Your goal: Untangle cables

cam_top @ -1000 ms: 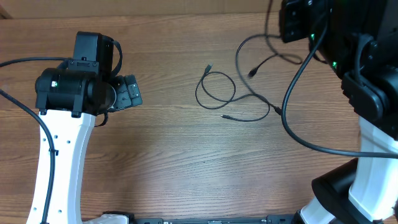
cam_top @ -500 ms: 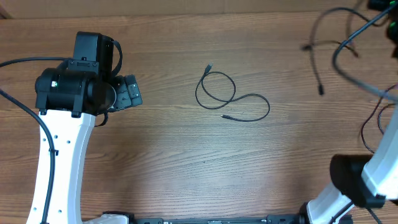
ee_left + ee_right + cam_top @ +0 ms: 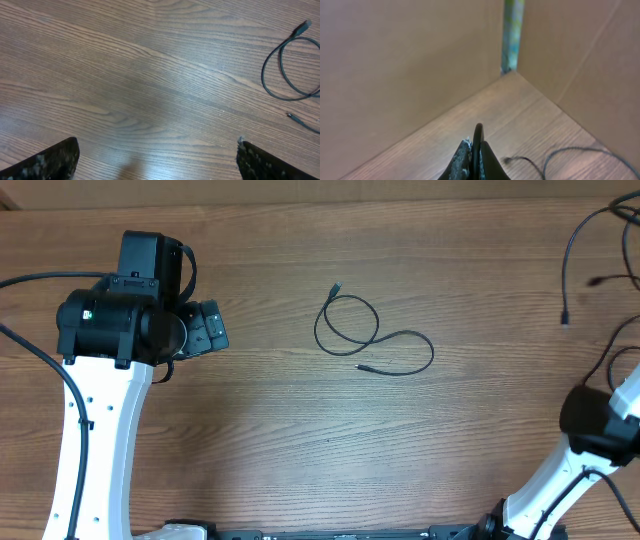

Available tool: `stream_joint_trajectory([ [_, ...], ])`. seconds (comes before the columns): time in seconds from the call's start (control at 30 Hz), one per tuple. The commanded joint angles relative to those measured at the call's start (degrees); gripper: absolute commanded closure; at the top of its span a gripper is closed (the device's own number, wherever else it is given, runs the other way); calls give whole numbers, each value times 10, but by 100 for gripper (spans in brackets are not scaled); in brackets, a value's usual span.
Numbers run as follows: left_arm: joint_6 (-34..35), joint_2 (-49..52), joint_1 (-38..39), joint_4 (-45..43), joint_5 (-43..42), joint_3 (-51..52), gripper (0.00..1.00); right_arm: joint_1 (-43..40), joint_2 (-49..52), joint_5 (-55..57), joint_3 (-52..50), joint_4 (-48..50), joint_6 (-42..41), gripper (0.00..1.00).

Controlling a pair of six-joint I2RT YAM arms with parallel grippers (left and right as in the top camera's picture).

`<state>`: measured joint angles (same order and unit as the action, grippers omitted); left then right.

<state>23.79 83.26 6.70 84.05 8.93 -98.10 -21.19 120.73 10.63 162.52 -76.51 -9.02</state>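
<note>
The cable's plug ends still dangle, so I will lower my right gripper toward the tabletop beneath them and release the bend.
One thin black cable (image 3: 374, 340) lies on the wooden table in a loose loop with both plug ends free; the left wrist view shows it at the right edge (image 3: 279, 75). A second cable (image 3: 567, 275) hangs in the air at the far right, plug ends dangling. My right gripper (image 3: 476, 150) is shut on a bend of that cable (image 3: 478, 134), and a loose strand (image 3: 560, 152) trails to its right. In the overhead view the right gripper is out of frame. My left gripper (image 3: 205, 328) stands open over bare table, well left of the looped cable, with its fingertips (image 3: 50, 160) wide apart.
Brown cardboard walls (image 3: 395, 60) meet at a corner seam (image 3: 512, 35) ahead of the right gripper. The right arm's base (image 3: 600, 425) and its thicker wires sit at the right edge. The left arm (image 3: 100, 380) occupies the left side.
The right arm has swung down and off to the right, carrying one cable away from the other. The looped cable stayed on the table. The left arm has not moved.
</note>
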Motion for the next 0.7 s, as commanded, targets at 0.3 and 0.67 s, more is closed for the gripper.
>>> stream_joint_trajectory([
  [0.3, -5, -4, -2, -1, -2, -6, 0, -67, 111, -35, 2, -11, -30, 96],
  [0.67, -5, -4, -2, -1, -2, -6, 0, -86, 148, -59, -74, -22, -30, 82],
])
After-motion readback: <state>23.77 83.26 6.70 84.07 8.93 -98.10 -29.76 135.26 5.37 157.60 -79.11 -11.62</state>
